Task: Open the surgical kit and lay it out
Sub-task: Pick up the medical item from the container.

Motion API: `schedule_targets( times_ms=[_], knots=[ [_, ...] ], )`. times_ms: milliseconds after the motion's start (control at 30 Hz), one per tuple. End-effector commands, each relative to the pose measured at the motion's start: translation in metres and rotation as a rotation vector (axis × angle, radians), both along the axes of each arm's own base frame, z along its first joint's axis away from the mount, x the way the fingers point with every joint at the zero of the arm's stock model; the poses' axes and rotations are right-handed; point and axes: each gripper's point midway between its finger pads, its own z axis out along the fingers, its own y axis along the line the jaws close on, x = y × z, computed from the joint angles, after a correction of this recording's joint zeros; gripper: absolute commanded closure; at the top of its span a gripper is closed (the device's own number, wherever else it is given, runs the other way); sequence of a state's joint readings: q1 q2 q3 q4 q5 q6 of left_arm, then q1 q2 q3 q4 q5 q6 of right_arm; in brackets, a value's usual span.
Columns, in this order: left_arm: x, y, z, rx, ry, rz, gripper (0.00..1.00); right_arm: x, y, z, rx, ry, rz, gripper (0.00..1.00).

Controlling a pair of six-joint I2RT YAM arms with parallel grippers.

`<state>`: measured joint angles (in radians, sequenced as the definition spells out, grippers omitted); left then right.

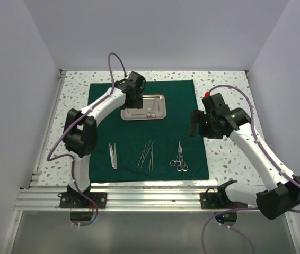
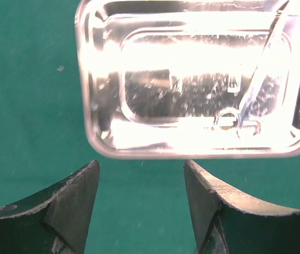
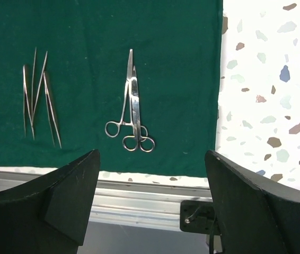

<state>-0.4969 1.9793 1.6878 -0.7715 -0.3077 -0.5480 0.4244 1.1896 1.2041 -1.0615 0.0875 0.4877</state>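
Observation:
I will next move my right gripper across and down onto the scissors' rings, still in the tray, because they are below it and to its left in the top view.
The dark green cloth lies spread flat on the table. The shiny steel tray sits at its far middle with ring-handled scissors inside. On the cloth lie tweezers, scalpels and ring-handled scissors. My left gripper hovers at the tray's left edge, open and empty; the tray fills the left wrist view above the gripper. My right gripper is open and empty over the cloth's right edge; its view shows the scissors and tweezers.
A speckled tabletop surrounds the cloth. An aluminium rail runs along the near edge. White walls close in the left, right and far sides.

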Motion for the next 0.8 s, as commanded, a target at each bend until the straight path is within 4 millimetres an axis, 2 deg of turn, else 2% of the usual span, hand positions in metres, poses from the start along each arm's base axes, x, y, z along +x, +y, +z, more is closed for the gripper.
schedule_targets(
  times_ms=[0, 33, 67, 100, 133, 167, 200, 233, 300, 333, 400, 433, 500, 533, 567, 633, 667, 700, 733, 767],
  knots=[
    [0.024, -0.013, 0.020, -0.013, -0.054, -0.078, 0.31, 0.027, 0.015, 0.012, 0.045, -0.035, -0.030, 0.16],
    [0.027, -0.019, 0.015, -0.039, -0.044, -0.098, 0.29, 0.040, 0.021, 0.025, 0.063, -0.068, -0.028, 0.16],
    [0.033, -0.019, 0.014, -0.043, -0.050, -0.107, 0.28, 0.048, 0.025, 0.027, 0.064, -0.072, -0.022, 0.16],
    [0.040, -0.023, 0.015, -0.049, -0.064, -0.115, 0.28, 0.060, 0.030, 0.017, 0.048, -0.041, -0.020, 0.17],
    [0.044, -0.023, -0.007, -0.027, -0.023, -0.123, 0.29, 0.075, 0.036, 0.030, 0.063, -0.080, -0.014, 0.17],
    [0.055, -0.028, 0.000, -0.033, -0.043, -0.122, 0.31, 0.085, 0.041, 0.031, 0.061, -0.084, -0.004, 0.16],
    [0.053, -0.025, -0.008, -0.011, -0.003, -0.118, 0.33, 0.094, 0.046, 0.031, 0.065, -0.087, 0.000, 0.17],
    [0.055, -0.023, -0.024, 0.012, 0.034, -0.106, 0.35, 0.116, 0.057, 0.030, 0.069, -0.088, 0.006, 0.16],
    [0.057, -0.021, -0.021, 0.016, 0.031, -0.098, 0.36, 0.134, 0.071, 0.027, 0.090, -0.074, 0.022, 0.17],
    [0.060, -0.017, -0.010, 0.009, 0.005, -0.084, 0.36, 0.154, 0.083, 0.016, 0.092, -0.051, 0.026, 0.18],
    [0.058, -0.008, -0.010, -0.001, -0.007, -0.073, 0.35, 0.169, 0.101, 0.005, 0.097, -0.026, 0.047, 0.19],
    [0.060, 0.003, 0.001, -0.020, -0.024, -0.051, 0.35, 0.183, 0.112, -0.005, 0.093, -0.012, 0.055, 0.20],
    [0.056, 0.015, -0.004, -0.028, -0.005, -0.031, 0.35, 0.191, 0.129, -0.018, 0.085, 0.007, 0.081, 0.20],
    [0.054, 0.018, -0.003, -0.044, 0.000, -0.033, 0.35, 0.200, 0.138, -0.011, 0.093, -0.017, 0.089, 0.20],
    [0.050, 0.028, -0.013, -0.029, 0.026, -0.029, 0.35, 0.203, 0.146, -0.032, 0.078, 0.017, 0.095, 0.20],
    [0.046, 0.042, -0.022, -0.007, 0.051, -0.014, 0.36, 0.210, 0.164, -0.035, 0.085, 0.008, 0.109, 0.20],
    [0.037, 0.049, -0.035, 0.005, 0.087, -0.006, 0.36, 0.211, 0.169, -0.041, 0.085, 0.019, 0.111, 0.20],
    [0.036, 0.052, -0.039, -0.002, 0.087, -0.002, 0.37, 0.212, 0.174, -0.058, 0.077, 0.049, 0.110, 0.21],
    [0.034, 0.058, -0.037, -0.020, 0.086, 0.009, 0.37, 0.215, 0.180, -0.059, 0.087, 0.045, 0.105, 0.22],
    [0.029, 0.062, -0.047, -0.026, 0.099, 0.014, 0.37, 0.216, 0.183, -0.064, 0.087, 0.050, 0.104, 0.24]
  ],
)
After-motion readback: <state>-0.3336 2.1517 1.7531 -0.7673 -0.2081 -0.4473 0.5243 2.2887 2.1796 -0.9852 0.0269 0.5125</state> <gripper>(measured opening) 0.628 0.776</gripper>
